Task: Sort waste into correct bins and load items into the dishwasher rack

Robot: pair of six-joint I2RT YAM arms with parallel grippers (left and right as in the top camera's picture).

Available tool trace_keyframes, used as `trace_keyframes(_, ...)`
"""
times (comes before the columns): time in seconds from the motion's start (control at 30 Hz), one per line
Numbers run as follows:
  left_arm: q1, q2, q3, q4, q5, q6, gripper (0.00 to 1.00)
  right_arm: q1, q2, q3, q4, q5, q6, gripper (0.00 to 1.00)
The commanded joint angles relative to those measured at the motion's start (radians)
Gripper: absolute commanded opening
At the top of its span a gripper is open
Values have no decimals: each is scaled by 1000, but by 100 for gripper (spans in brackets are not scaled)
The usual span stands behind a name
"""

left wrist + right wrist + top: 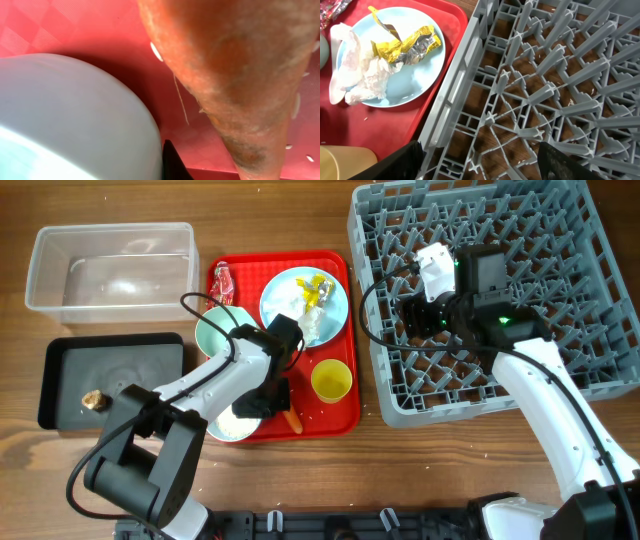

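The left gripper lifts the light blue bowl (232, 425) next and tips it over the black tray, since it holds rice. Then it lowers and releases the bowl beside the carrot.
My left gripper (268, 395) is low on the red tray, between a light blue bowl (232, 425) holding white rice and the orange carrot (292, 421). In the left wrist view the carrot (235, 65) fills the right side, the bowl (75, 115) the left, and a single black finger (172, 162) shows between them, apart from the carrot. My right gripper (415, 315) is open and empty over the grey dishwasher rack (560, 240). The plate (275, 295) holds a yellow wrapper (316, 290) and tissue (300, 315). A second bowl (215, 330) and the yellow cup (332, 380) stand on the tray.
The clear tub (110, 270) stands at the back left. The black tray (130, 370) in front of it holds a small brown lump (93, 399). A red wrapper (222, 283) lies on the flat red tray (330, 420). The right wrist view shows the plate (415, 85) and rack (545, 90).
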Motion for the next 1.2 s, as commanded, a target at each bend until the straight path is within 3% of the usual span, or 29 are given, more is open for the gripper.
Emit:
trace_keyframes(0.0, 9, 16, 18, -5, 20, -10, 4, 0, 7, 14, 7, -5, -1, 76)
trace_keyframes(0.07, 11, 16, 18, -5, 20, -10, 5, 0, 7, 14, 7, -5, -1, 76)
trace_keyframes(0.1, 10, 16, 18, -4, 20, -10, 27, 0, 7, 14, 7, -5, 0, 76)
trace_keyframes(0.13, 10, 16, 18, -4, 20, -10, 29, 0, 7, 14, 7, -5, -1, 76)
trace_keyframes(0.2, 10, 16, 18, -3, 21, -10, 12, 0, 8, 14, 9, -5, 0, 76)
trace_keyframes(0.23, 10, 16, 19, -5, 21, -10, 10, 0, 8, 14, 10, -5, 0, 77)
trace_keyframes(0.5, 10, 16, 37, 10, 21, -10, 4, 0, 8, 14, 9, -5, 0, 76)
trace_keyframes(0.8, 95, -78, 335, -230, 25, -5, 4, 0, 8, 14, 10, -5, 0, 77)
trace_keyframes(0.93, 250, -225, 338, -236, 117, 83, 4, 0, 8, 14, 10, -5, 0, 77)
trace_keyframes(1.03, 449, -286, 338, -236, 192, 196, 4, 0, 8, 14, 10, -5, 0, 77)
trace_keyframes(1.17, 793, -282, 324, -212, 490, 444, 4, 0, 8, 14, 10, -5, 0, 77)
